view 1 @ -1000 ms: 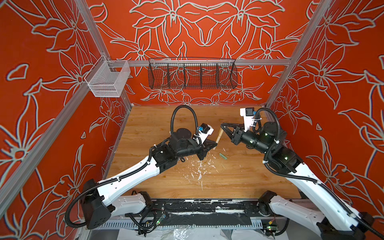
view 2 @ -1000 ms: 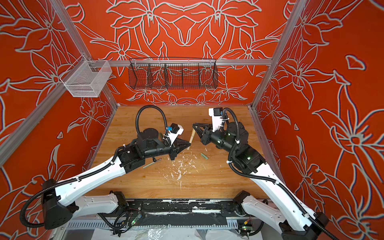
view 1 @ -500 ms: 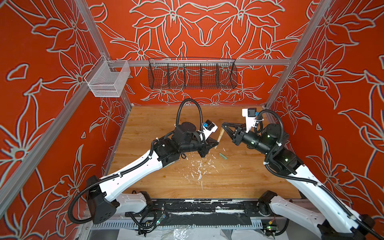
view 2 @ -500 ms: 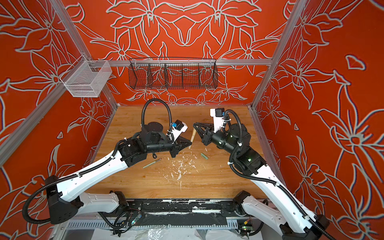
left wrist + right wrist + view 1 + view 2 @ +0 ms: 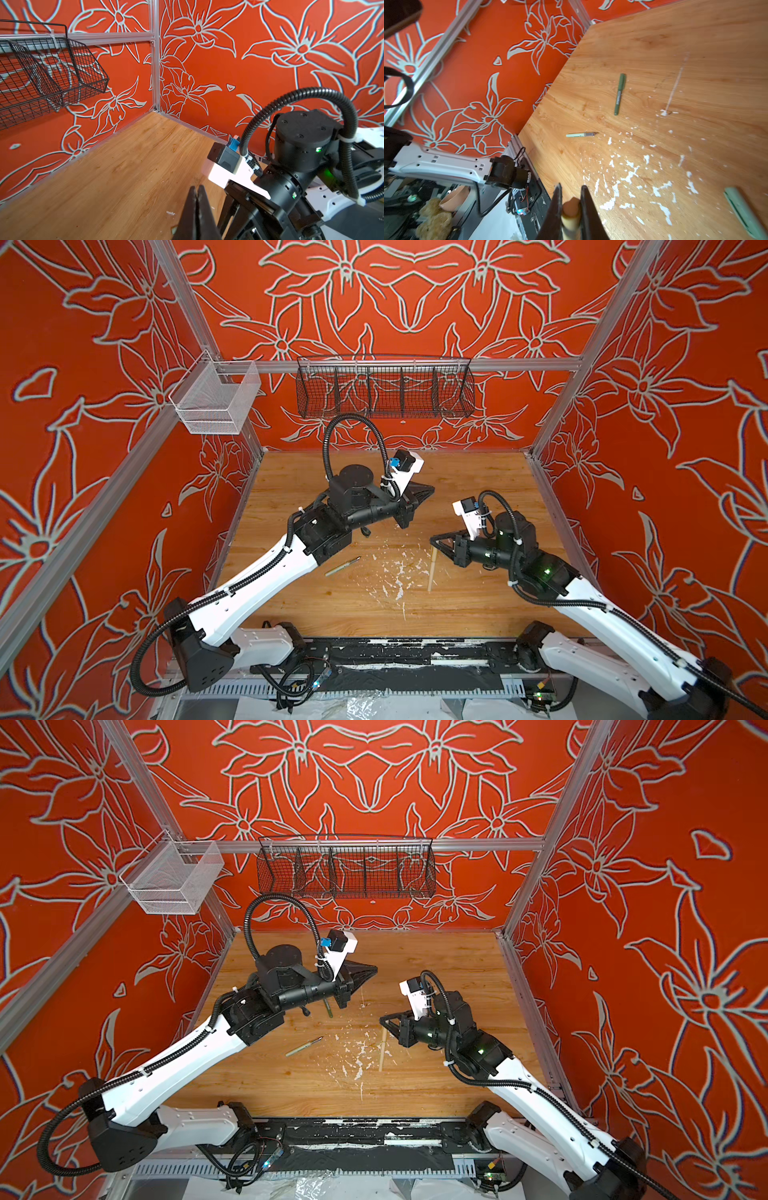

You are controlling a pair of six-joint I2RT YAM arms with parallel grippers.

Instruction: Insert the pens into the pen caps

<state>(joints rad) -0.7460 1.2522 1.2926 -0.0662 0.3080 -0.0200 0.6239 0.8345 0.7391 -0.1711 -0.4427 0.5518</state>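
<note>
The open wood (image 5: 348,1014) beside the dark green pen is outward of and below my right gripper, so I will move that gripper outward, lower the tan pen (image 5: 381,1050) to that wood and let go.
My right gripper (image 5: 432,538) (image 5: 381,1020) (image 5: 572,188) is shut on the upper end of the tan pen (image 5: 431,568) (image 5: 381,1050) (image 5: 571,214), which hangs straight down over the white flecks. My left gripper (image 5: 431,489) (image 5: 375,969) (image 5: 196,188) is shut with nothing in it, farther back and apart from the right one. The pale green pen (image 5: 343,566) (image 5: 303,1046) (image 5: 581,134) lies bare-tipped on the wood. A dark green pen (image 5: 328,1007) (image 5: 619,94) lies under the left wrist. A pale green pen cap (image 5: 743,209) lies near the right gripper.
White paint flecks (image 5: 395,572) are scattered over the middle of the wooden floor (image 5: 478,472). A black wire basket (image 5: 384,387) hangs on the back rail and a white mesh bin (image 5: 214,400) on the left rail. Red patterned walls close in three sides.
The two grippers met tip to tip at the middle around the tan piece. Now they are apart: the left one has drawn back, the right one has come forward and lower with the tan pen.
</note>
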